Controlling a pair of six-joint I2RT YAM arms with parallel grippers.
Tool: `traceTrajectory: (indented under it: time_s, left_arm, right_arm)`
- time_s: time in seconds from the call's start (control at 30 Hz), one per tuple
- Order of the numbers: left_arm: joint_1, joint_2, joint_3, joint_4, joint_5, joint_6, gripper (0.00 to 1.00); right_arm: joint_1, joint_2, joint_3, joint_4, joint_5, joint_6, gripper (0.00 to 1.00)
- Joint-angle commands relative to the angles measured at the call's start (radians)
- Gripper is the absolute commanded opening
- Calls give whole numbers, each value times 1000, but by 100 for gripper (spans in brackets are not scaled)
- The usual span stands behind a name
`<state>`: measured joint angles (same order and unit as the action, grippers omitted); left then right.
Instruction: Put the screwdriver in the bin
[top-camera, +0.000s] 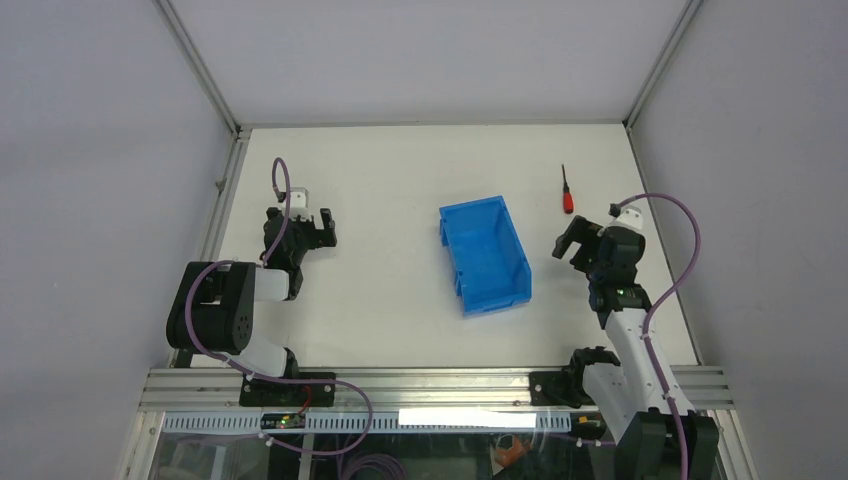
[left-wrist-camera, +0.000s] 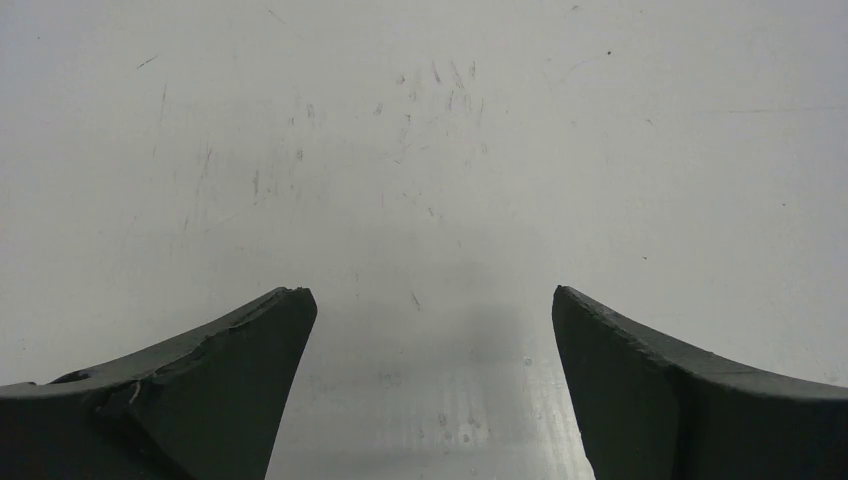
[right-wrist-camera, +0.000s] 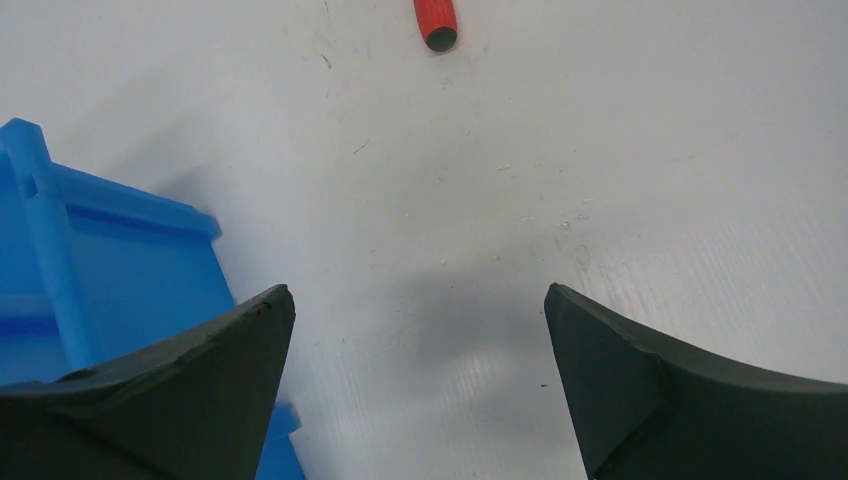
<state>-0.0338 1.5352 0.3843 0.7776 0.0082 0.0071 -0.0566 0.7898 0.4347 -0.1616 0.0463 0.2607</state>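
Note:
I should move my right gripper outward, then lower its open fingers around the handle and close them, because the red handle (top-camera: 567, 202) (right-wrist-camera: 436, 20) is farther outward and lower than my right gripper.
The screwdriver (top-camera: 567, 192), red handle and thin black shaft, lies on the white table at the far right. Only its red handle end (right-wrist-camera: 435, 22) shows at the top of the right wrist view. The blue bin (top-camera: 484, 255) stands at the table's middle, and its wall (right-wrist-camera: 110, 260) shows at the left of the right wrist view. My right gripper (top-camera: 578, 243) is open and empty, right of the bin, a little nearer than the screwdriver; in its own view it (right-wrist-camera: 416, 296) hangs over bare table. My left gripper (top-camera: 318, 226) is open and empty at the left, over bare table (left-wrist-camera: 434, 296).
Grey enclosure walls and aluminium frame posts (top-camera: 215, 190) border the table on the left, back and right. An aluminium rail (top-camera: 430, 385) runs along the near edge by the arm bases. Purple cables (top-camera: 680, 250) loop from both arms.

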Motion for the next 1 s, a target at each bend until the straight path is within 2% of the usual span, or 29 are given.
traceTrajectory:
  time_s: [0.0, 0.2, 0.37, 0.5, 0.77, 0.87, 0.97]
  left_arm:
    - [-11, -28, -1, 26, 9, -16, 99]
    - [-11, -27, -1, 26, 9, -16, 99]
    - [-11, -28, -1, 26, 9, -16, 99]
    - [-11, -28, -1, 26, 9, -16, 99]
    - [-12, -29, -1, 26, 9, -16, 99]
    - [-12, -28, -1, 27, 9, -16, 99]
    - [-11, -28, -1, 26, 9, -16, 99]
  right_arm:
    - [4, 13, 50, 32, 20, 22, 99]
    - [4, 86, 130, 16, 38, 30, 99]
    - [4, 234, 360, -63, -4, 4, 99]
    - [3, 439, 563, -118, -37, -46, 99]
    - [-1, 1000, 1155, -519, 7, -113, 99]
    - [-2, 1145, 1292, -606, 51, -119, 99]
    - [-3, 1245, 1362, -648, 91, -132, 99]
